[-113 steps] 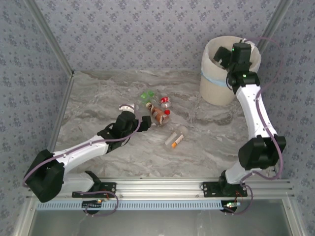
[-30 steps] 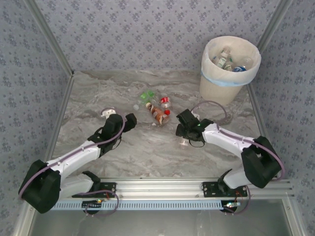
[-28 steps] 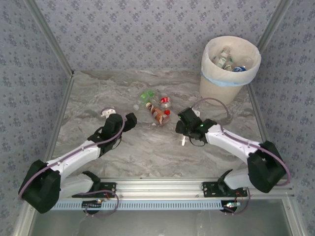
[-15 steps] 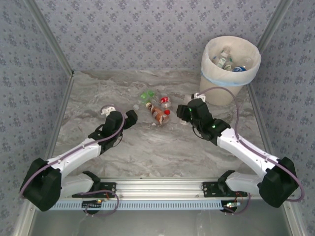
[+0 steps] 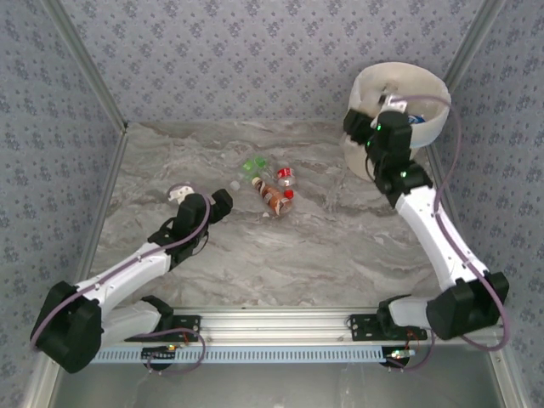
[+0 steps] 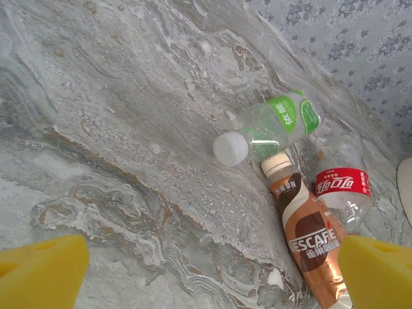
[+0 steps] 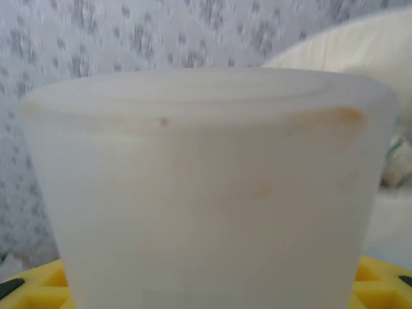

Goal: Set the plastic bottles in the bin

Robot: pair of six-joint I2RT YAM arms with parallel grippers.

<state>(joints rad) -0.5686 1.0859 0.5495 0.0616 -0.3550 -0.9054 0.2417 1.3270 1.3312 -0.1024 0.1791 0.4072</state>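
The small whitish bottle will be released next by my right gripper, once the gripper has moved outward over the bin's opening (image 5: 416, 87), since the gripper is still at the bin's near rim.
Three plastic bottles lie together mid-table: a green-labelled one (image 5: 252, 167) (image 6: 277, 125) with a white cap, a red-labelled one (image 5: 286, 176) (image 6: 340, 183) and a brown coffee one (image 5: 274, 198) (image 6: 309, 238). My left gripper (image 5: 223, 202) (image 6: 209, 277) hovers low just left of them, open, with bare table between its yellow fingers. My right gripper (image 5: 387, 112) (image 7: 206, 290) is raised at the near-left rim of the cream-white bin (image 5: 429, 83) (image 7: 360, 38). It is shut on a small whitish bottle (image 5: 393, 104) (image 7: 206, 193), seen very close in the right wrist view.
Patterned walls close in the marble table (image 5: 340, 246) on the left, far and right sides. The bin stands in the far right corner with bottles inside (image 5: 415, 119). Open table lies in front of both arm bases.
The right arm lifted the small whitish bottle from mid-table and swung it up and over to the bin's rim. The left gripper drifted slightly away from the bottle cluster, staying open.
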